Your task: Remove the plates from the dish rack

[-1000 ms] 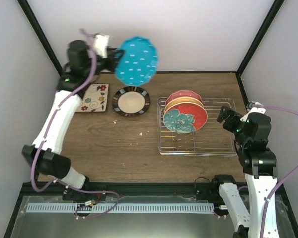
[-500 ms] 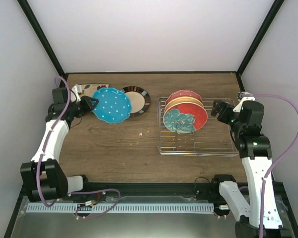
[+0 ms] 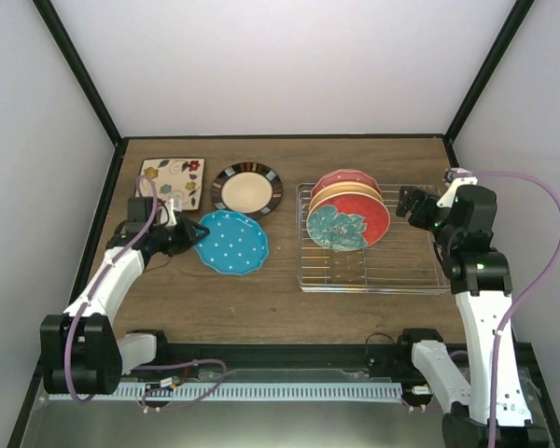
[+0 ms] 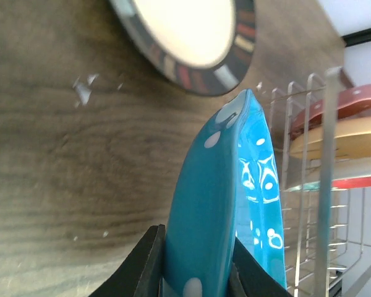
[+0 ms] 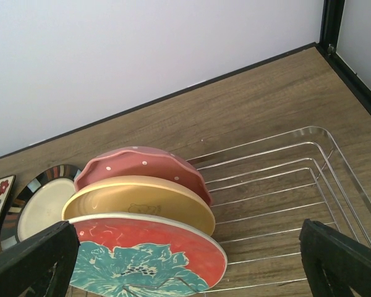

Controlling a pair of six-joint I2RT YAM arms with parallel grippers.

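Observation:
I should move my left gripper down and back next, to lower the teal polka-dot plate onto the wood.
My left gripper (image 3: 175, 237) (image 4: 195, 275) is shut on the rim of the teal polka-dot plate (image 3: 231, 243) (image 4: 226, 198). I hold it low and nearly flat, left of the dish rack (image 3: 420, 280) (image 5: 284, 179); it does not touch the wood yet. In the rack stand the pink-red scalloped plate (image 3: 345, 177) (image 5: 142, 164), the orange-yellow plate (image 3: 347, 194) (image 5: 136, 201) and the red plate with a teal flower (image 3: 347, 227) (image 5: 148, 257). My right gripper (image 3: 413, 205) (image 5: 188, 266) hangs open above the rack's right half, holding nothing.
The square cream floral plate (image 3: 173, 180) and the cream plate with a dark striped rim (image 3: 247, 189) (image 4: 191, 37) lie flat at the back left. Dark frame posts and pale walls close in the table on three sides.
My left arm has brought the teal plate down from high at the back left to some way above the table in front of the striped-rim plate. The right gripper has shifted slightly back over the rack.

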